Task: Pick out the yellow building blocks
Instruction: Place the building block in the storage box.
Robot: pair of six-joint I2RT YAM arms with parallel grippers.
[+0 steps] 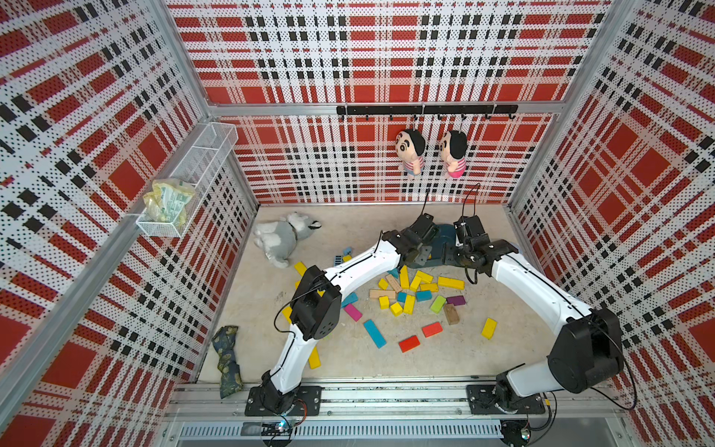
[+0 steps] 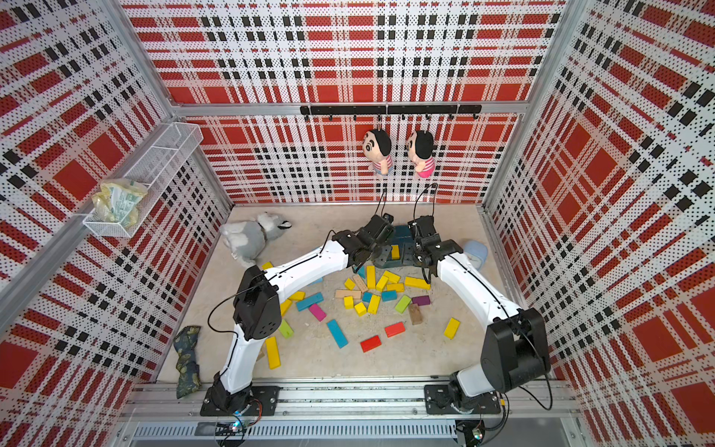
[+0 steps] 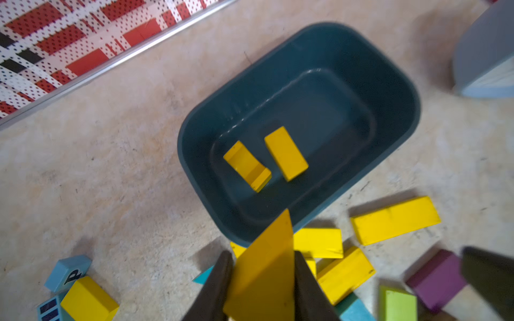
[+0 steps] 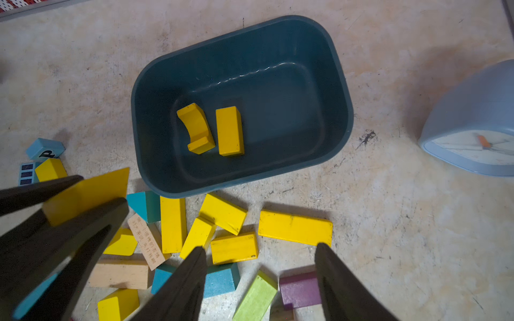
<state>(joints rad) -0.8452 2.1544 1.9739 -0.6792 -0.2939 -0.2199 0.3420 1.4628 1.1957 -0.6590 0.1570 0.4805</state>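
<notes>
My left gripper carries the block outward and down to the bin's yellow arch [image 3: 247,165] next and lets it go among yellow pieces. The arch lies outward and below.
My left gripper [image 3: 262,253] is shut on a flat yellow building block [image 3: 264,278], held above the floor just short of the dark teal bin [image 3: 389,83]. The same held block [image 4: 89,194] shows in the right wrist view. Inside the bin [image 4: 342,83] lie a yellow arch [image 4: 196,127] and a yellow brick [image 4: 229,130]. My right gripper [image 4: 260,246] hangs open over the pile, nothing between its fingers. In both top views several yellow blocks lie loose: a cluster [image 1: 416,282], a long bar [image 1: 450,283], one apart [image 1: 489,328], one by the left arm [image 2: 272,352].
Red [image 1: 409,343], blue [image 1: 374,333], lime-green [image 1: 438,304], purple [image 1: 455,300] and tan wood [image 1: 382,294] blocks mix with the yellow ones. A pale blue clock [image 4: 472,119] sits right of the bin. A grey plush dog [image 1: 278,236] and a patterned cloth [image 1: 228,360] lie at the left.
</notes>
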